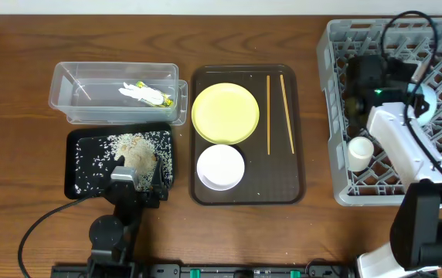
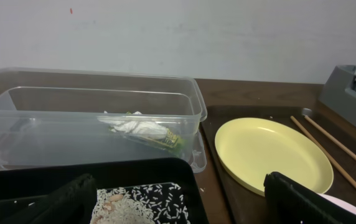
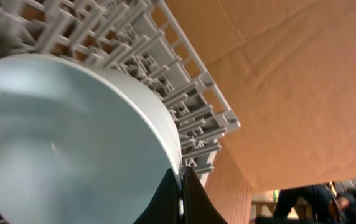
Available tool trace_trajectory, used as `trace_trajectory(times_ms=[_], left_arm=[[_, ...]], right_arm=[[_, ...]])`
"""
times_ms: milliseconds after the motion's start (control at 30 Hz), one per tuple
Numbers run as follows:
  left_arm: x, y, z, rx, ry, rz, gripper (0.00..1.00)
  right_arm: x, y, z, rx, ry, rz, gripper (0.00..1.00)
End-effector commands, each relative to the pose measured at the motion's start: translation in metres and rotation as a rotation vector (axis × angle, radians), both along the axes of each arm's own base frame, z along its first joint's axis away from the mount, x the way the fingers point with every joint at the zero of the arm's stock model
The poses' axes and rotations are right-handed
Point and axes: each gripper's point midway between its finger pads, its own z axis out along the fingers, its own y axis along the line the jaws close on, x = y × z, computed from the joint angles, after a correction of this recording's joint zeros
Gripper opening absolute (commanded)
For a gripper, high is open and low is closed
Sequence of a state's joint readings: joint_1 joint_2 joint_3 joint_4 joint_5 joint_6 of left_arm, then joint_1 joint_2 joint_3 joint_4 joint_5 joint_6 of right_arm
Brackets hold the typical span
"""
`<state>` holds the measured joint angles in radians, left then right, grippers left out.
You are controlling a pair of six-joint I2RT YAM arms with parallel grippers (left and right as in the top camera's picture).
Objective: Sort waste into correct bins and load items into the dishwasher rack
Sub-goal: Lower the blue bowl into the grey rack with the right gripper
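Observation:
My right gripper carries the light blue bowl toward the rack's side by the brown tray next, and then I release the bowl's rim.
My right gripper [image 3: 180, 186] is shut on the rim of the light blue bowl [image 3: 60, 137], held on edge inside the grey dishwasher rack [image 1: 337, 116]; the bowl shows overhead [image 1: 428, 102]. A small white cup [image 1: 361, 150] lies in the rack. My left gripper [image 1: 137, 181] is open and empty over the black tray [image 1: 78, 150], which holds rice scraps [image 1: 132, 147]. The clear tub [image 1: 70, 96] holds the white tissue [image 1: 136, 91] and the snack wrapper [image 1: 163, 99]. The yellow plate [image 1: 225, 113], white bowl [image 1: 221, 167] and two chopsticks [image 1: 268, 112] lie on the brown tray.
The dark brown serving tray [image 1: 287, 177] sits mid-table between the bins and the rack. The rack fills the right edge. A black cable [image 1: 39, 232] runs from the left arm at the front.

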<state>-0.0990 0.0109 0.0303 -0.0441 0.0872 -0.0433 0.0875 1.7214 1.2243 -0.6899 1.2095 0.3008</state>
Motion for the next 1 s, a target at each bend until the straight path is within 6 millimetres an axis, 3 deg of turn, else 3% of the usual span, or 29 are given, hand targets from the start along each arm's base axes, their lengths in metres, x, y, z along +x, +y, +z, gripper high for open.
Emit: trace_trajectory(times_ms=[0,500,667,867,967], left_arm=[[0.0,0.0,-0.015,0.019,0.032,-0.007,0.88],[0.0,0.0,-0.015,0.019,0.032,-0.007,0.88],[0.0,0.0,-0.015,0.019,0.032,-0.007,0.88],[0.0,0.0,-0.015,0.019,0.032,-0.007,0.88],[0.0,0.0,-0.015,0.019,0.032,-0.007,0.88]], right_arm=[[0.002,0.004,0.018,-0.087,0.001,0.002,0.01],[0.022,0.041,0.023,-0.087,-0.028,0.117,0.01],[0.023,0.042,0.023,-0.091,-0.013,0.125,0.01],[0.028,0.047,0.009,-0.031,0.015,0.163,0.01],[0.023,0.04,0.017,-0.093,0.031,0.132,0.01]])
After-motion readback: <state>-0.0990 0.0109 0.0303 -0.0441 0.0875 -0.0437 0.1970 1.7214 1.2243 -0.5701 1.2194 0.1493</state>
